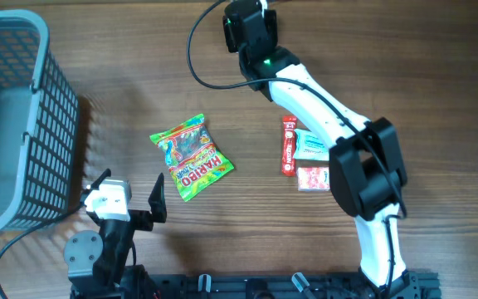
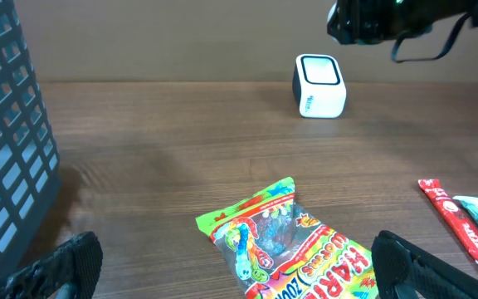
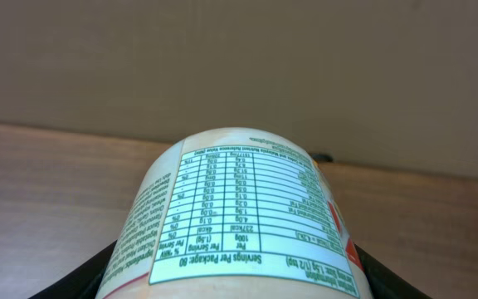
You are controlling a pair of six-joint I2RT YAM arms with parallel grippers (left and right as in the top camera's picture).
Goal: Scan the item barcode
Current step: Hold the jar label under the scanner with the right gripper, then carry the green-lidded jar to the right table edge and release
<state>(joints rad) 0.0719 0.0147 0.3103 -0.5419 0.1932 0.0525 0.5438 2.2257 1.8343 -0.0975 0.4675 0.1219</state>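
Observation:
The right gripper will swing to the right in the overhead view, lower the container onto the tabletop past the white-green packet and release it, since the tabletop there is bare.
A cream container with a green-edged nutrition label (image 3: 239, 208) fills the right wrist view, and my right gripper (image 3: 235, 282) is shut on its sides. Seen from overhead, that gripper (image 1: 251, 29) hangs at the far edge of the table and hides the container. A white box scanner (image 2: 319, 85) stands at the far side of the table, just below the right gripper (image 2: 380, 18). My left gripper (image 2: 239, 274) is open near the front left (image 1: 127, 199) with nothing between its fingers.
A Haribo gummy bag (image 1: 192, 156) lies mid-table, just ahead of the left gripper. A red snack bar (image 1: 289, 144), a white-green packet (image 1: 311, 144) and a red-white pack (image 1: 313, 178) lie under the right arm. A grey mesh basket (image 1: 15, 124) stands at the left.

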